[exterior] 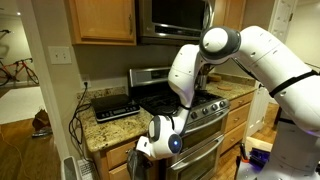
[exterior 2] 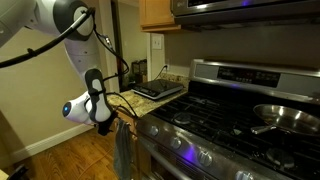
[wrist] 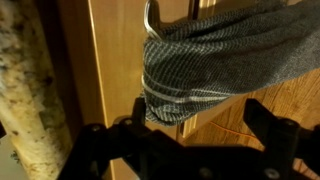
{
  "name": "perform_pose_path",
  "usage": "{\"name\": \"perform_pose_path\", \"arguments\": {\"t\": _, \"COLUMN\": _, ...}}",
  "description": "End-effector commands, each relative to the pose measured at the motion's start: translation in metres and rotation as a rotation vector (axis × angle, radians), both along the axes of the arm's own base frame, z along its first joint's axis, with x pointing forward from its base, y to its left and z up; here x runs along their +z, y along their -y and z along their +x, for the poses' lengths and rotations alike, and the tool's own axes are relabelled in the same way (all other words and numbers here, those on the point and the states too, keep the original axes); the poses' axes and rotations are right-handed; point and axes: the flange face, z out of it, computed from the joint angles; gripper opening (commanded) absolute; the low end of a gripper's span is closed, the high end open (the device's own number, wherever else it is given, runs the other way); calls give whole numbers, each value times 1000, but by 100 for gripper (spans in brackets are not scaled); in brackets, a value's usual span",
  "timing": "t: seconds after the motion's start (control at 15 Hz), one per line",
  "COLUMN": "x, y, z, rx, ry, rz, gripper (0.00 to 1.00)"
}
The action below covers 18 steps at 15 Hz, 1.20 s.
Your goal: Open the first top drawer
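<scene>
The gripper moves toward the wood front next, with its spread fingers around the towel bundle beside the handle.
The first top drawer is a honey-coloured wood front (wrist: 112,60) just under the granite counter edge (wrist: 25,80). It looks shut and its inside is hidden. It also shows in an exterior view (exterior: 116,156) beside the stove. A grey striped towel (wrist: 220,55) hangs from a metal handle (wrist: 150,18) over the wood front, and it shows in an exterior view (exterior 2: 122,150) too. My gripper (wrist: 198,122) is open, its dark fingers spread just below the towel and close to the wood. It shows in both exterior views (exterior: 150,147) (exterior 2: 105,121).
A stainless stove (exterior: 205,105) stands next to the drawer, with a pan (exterior 2: 285,115) on a burner. A flat black appliance (exterior: 115,105) sits on the granite counter, with cables hanging down. A microwave (exterior: 175,15) and wood cabinets hang above.
</scene>
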Motion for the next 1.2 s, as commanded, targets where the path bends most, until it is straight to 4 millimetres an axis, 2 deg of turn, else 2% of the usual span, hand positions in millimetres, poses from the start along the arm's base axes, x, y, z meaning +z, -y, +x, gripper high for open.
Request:
{"name": "perform_pose_path", "arguments": {"t": 0.0, "x": -4, "y": -2, "z": 1, "rx": -8, "ry": -7, "rz": 10, "gripper": 100}}
{"name": "perform_pose_path", "arguments": {"t": 0.33, "x": -13, "y": 7, "z": 16, "rx": -13, "ry": -13, "rz": -2, "gripper": 100}}
{"name": "perform_pose_path", "arguments": {"t": 0.73, "x": -8, "y": 17, "z": 29, "rx": -17, "ry": 10, "rz": -31, "gripper": 98}}
{"name": "perform_pose_path", "arguments": {"t": 1.07, "x": -11, "y": 24, "z": 26, "rx": -19, "ry": 0, "rz": -40, "gripper": 55}}
{"name": "perform_pose_path", "arguments": {"t": 1.13, "x": -12, "y": 26, "z": 26, "rx": -18, "ry": 0, "rz": -44, "gripper": 49}}
